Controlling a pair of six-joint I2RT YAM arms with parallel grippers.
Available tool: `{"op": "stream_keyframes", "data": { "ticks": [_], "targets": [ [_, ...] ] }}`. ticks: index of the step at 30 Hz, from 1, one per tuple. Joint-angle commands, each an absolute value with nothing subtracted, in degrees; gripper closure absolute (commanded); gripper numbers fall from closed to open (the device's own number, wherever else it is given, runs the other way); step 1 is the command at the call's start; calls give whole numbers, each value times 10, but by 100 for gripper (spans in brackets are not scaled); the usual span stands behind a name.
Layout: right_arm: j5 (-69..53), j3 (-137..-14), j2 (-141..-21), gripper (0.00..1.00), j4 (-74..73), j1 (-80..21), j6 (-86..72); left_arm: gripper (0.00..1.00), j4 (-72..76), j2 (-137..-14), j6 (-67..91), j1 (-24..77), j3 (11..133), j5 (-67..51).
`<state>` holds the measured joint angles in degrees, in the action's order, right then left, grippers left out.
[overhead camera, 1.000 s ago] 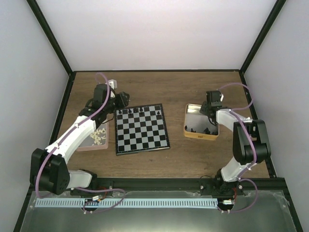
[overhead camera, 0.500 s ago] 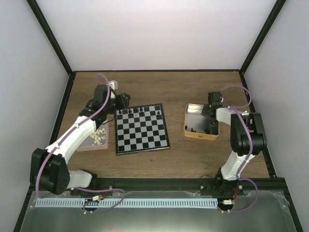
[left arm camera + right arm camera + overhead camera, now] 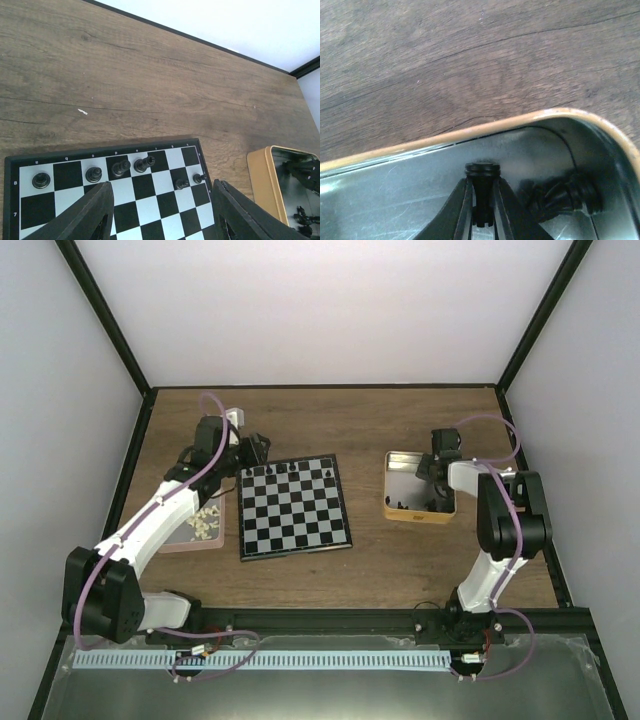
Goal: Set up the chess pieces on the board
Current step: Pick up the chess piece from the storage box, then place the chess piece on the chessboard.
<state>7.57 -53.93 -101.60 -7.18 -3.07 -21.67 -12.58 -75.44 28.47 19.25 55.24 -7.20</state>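
The squares stand empty at the board's near tin-side corner (image 3: 326, 530). My right gripper rises from the tin (image 3: 400, 512) next, crosses toward the board, and lowers to release there.
The board (image 3: 294, 530) lies left of centre, with several black chess pieces (image 3: 290, 470) along its far row. In the left wrist view those chess pieces (image 3: 120, 168) stand on the board (image 3: 145, 187). My left gripper (image 3: 162, 200) hangs open over the board's far left corner (image 3: 252, 448), holding nothing. My right gripper (image 3: 437, 485) reaches into the metal tin (image 3: 400, 512). Its jaws (image 3: 481, 200) are shut on one black chess piece (image 3: 481, 172), whose round base points at the tin's wall. More black pieces (image 3: 560, 195) lie beside it.
A pink tray (image 3: 190, 538) with pale pieces (image 3: 207, 520) sits left of the board, under the left arm. The tin's golden rim (image 3: 470, 130) runs just ahead of the right jaws. Dark frame rails edge the wooden table.
The right gripper has dipped deeper into the tin and closed its jaws on a black piece. The tin has shifted slightly. The left arm has not moved.
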Motion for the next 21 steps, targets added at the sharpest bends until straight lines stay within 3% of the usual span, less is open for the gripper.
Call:
{"op": "stream_keyframes", "data": {
  "ticks": [1, 12, 21],
  "targets": [
    [54, -548, -979, 93, -90, -25, -230, 44, -120, -737, 289, 191, 546, -88],
    [-60, -476, -807, 93, -120, -50, -271, 43, -95, -725, 317, 191, 529, -129],
    [-197, -438, -692, 93, -76, -137, -266, 40, -29, -732, 381, 190, 502, -237]
  ]
}}
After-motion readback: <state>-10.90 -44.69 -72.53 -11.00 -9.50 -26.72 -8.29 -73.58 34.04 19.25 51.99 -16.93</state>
